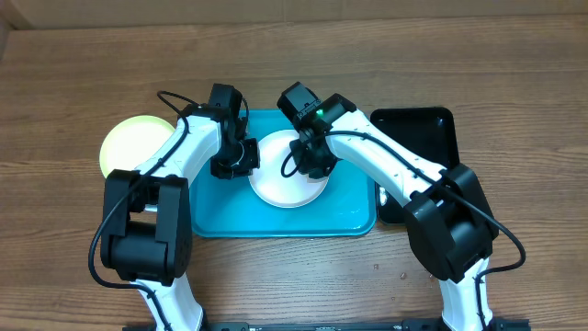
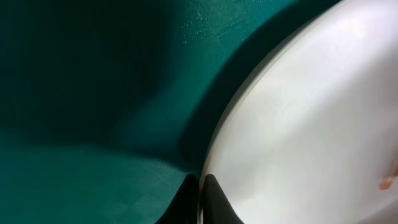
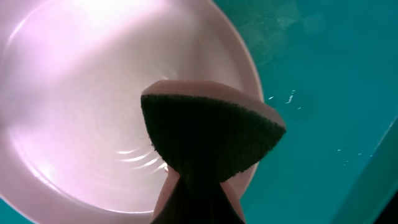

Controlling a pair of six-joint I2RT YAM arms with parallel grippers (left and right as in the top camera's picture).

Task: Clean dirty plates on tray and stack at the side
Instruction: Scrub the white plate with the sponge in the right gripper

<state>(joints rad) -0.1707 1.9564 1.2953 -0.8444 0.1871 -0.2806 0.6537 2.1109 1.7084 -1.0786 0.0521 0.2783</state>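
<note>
My right gripper wipes the wet face of the white plate next, then lifts toward the black tray (image 1: 423,136) and lowers to release the pink sponge.
A white plate (image 1: 280,179) lies on the turquoise tray (image 1: 220,216). My left gripper (image 1: 241,158) is at the plate's left rim. In the left wrist view that gripper (image 2: 201,199) is shut on the rim of the white plate (image 2: 311,124), which shows a small orange reflection of the sponge (image 2: 388,182) at the frame's right edge. My right gripper (image 1: 312,161) hangs over the plate's right half. In the right wrist view it (image 3: 198,199) is shut on a pink sponge with a dark scouring face (image 3: 211,134), above the plate (image 3: 81,93). A yellow-green plate (image 1: 129,142) rests on the table left of the tray.
A smaller glossy black tray (image 1: 418,133) sits to the right of the turquoise one, partly under my right arm. Wooden table surface surrounds both trays.
</note>
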